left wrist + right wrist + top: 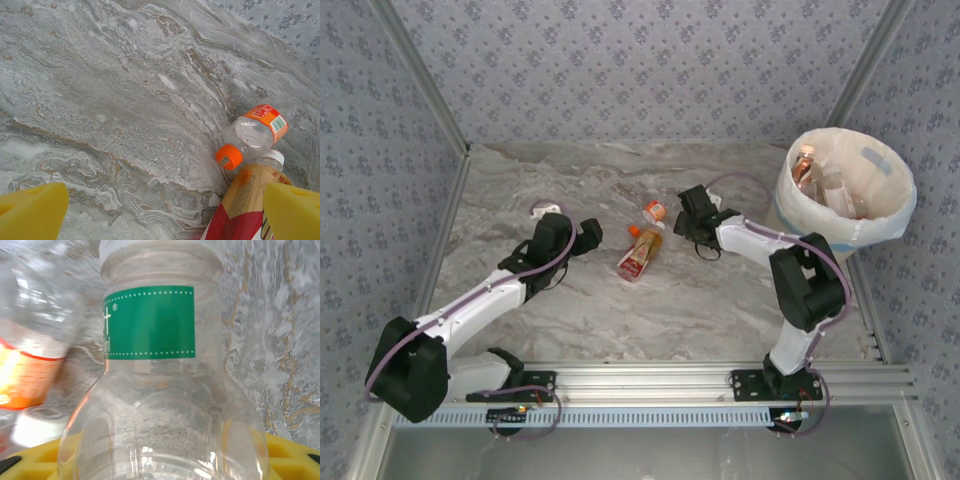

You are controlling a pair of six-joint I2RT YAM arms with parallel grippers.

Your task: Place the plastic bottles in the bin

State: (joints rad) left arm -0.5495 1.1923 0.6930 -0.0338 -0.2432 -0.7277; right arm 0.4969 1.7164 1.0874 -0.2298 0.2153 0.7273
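Observation:
The robot will next lift the green-labelled bottle in its right gripper and swing it over the bin's opening (860, 182) to let it go, since the bin's rim is well above the tabletop.
A clear bottle with a green label (150, 320) stands between the yellow fingers of my right gripper (165, 457), whose pads press on both its sides. From above, the right gripper (688, 212) sits beside an orange-labelled bottle (655, 212) that lies on the marble table. A tan bottle with a red label (640, 252) lies just below it. My left gripper (588, 233) hovers to their left, open and with nothing between its fingers (32, 210). Its wrist view shows the orange-capped bottle (252, 135) and the white-capped tan bottle (240, 210) near its right finger. The bin (885, 225) stands at the far right.
Several bottles (820, 180) lie inside the bin's cream bag. Patterned walls with metal posts close the table on three sides. An aluminium rail (720, 380) with the arm bases runs along the near edge. Bare marble (125, 100) spreads to the left of the bottles.

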